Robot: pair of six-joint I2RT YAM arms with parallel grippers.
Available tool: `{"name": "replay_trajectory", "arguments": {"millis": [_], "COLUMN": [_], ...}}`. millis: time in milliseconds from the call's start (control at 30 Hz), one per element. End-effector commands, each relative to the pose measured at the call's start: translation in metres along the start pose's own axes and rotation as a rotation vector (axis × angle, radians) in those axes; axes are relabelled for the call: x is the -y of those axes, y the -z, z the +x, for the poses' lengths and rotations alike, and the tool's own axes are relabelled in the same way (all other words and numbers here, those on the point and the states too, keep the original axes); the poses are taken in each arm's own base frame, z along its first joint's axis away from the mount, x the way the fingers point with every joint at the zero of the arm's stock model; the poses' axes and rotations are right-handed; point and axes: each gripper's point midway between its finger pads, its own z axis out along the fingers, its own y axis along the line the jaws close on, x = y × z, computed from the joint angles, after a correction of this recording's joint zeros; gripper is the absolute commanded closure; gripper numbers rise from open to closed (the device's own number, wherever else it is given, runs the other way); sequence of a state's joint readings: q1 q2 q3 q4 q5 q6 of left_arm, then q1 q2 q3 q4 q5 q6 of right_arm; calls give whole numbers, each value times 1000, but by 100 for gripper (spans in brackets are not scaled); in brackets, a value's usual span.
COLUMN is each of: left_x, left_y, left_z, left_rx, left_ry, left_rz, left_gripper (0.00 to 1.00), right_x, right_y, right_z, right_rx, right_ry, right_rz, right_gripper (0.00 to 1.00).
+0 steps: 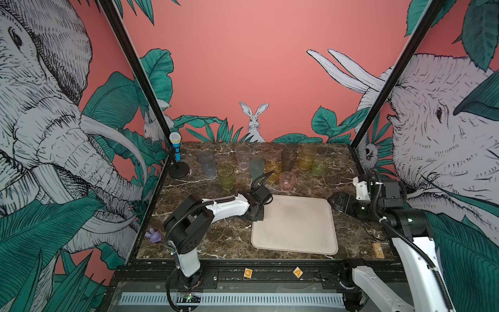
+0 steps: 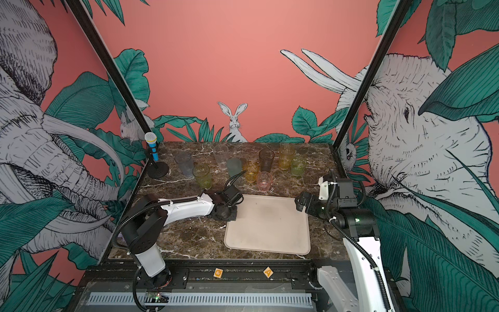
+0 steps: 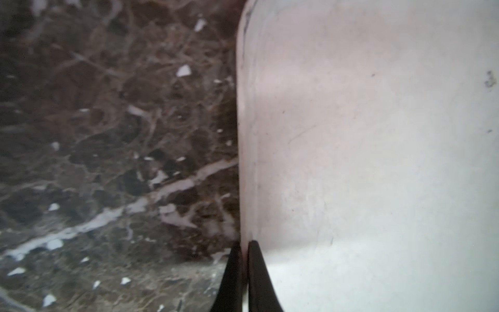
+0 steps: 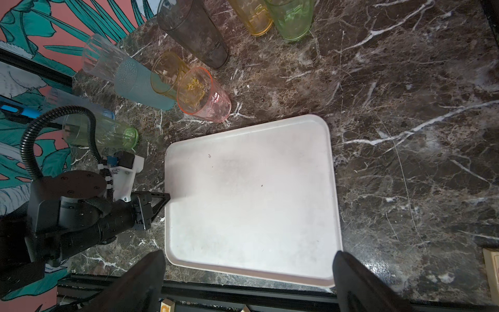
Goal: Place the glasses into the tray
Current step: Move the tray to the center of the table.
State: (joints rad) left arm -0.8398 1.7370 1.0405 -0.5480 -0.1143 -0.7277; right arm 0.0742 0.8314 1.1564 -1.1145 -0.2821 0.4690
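Observation:
The tray (image 1: pixel 294 224) sits off-centre from the glasses, so my left gripper will next slide the tray's rim to the bare marble beside it, on the purple figure's side, and let go.
Several tinted glasses stand at the back of the marble table, among them a pink one (image 1: pixel 287 181), a frosted teal one (image 1: pixel 256 167) and a smoky brown one (image 4: pixel 194 29). The cream tray (image 1: pixel 294 224) lies flat in front of them with nothing in it. My left gripper (image 1: pixel 256 215) is shut on the tray's left rim (image 3: pixel 247 162); the wrist view shows both black fingertips (image 3: pixel 255 259) pinching that edge. My right gripper (image 1: pixel 333 201) hangs open over the tray's far right corner, with the tray (image 4: pixel 251 194) below its spread fingers.
A blue toy microphone (image 1: pixel 175 151) on a black stand occupies the back left corner. A purple figure (image 1: pixel 154 235) lies at the left edge, a wooden block (image 1: pixel 377 250) at the front right. Two letter blocks (image 1: pixel 247 272) rest on the front rail.

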Motion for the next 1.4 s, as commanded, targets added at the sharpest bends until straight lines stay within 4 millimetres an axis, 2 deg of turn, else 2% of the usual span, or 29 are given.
{"name": "replay_trajectory", "arguments": {"millis": [0,300,500,733,967,1133,1233,1367], "left_x": [-43,-93,-113,-120,-131,-131,-129,-125], "left_y": [5,7,10,10,9,9,10,15], "left_z": [15,16,12,2,4,2,1,0], "left_rx": [-47,-81,-77,-75,-91,-85,-84,-77], "left_ry": [-25,35,63,51,45,48,51,53], "left_rz": [-102,-122,-133,-152,-182,-178,-167,-145], "left_gripper": [97,96,96,96,97,96,89,72], "right_x": [-6,-9,-8,-10,-8,-11,-13,-13], "right_y": [-3,-5,-5,-5,-4,-7,-6,-6], "right_z": [-4,-8,-6,-8,-6,-6,-6,-6], "right_rx": [8,7,4,7,7,7,7,11], "right_ry": [-1,0,-1,-4,-11,-17,-9,-4], "right_rz": [-32,-41,-39,-46,-40,-58,-74,-76], "right_gripper": [1,1,1,1,1,1,1,1]}}
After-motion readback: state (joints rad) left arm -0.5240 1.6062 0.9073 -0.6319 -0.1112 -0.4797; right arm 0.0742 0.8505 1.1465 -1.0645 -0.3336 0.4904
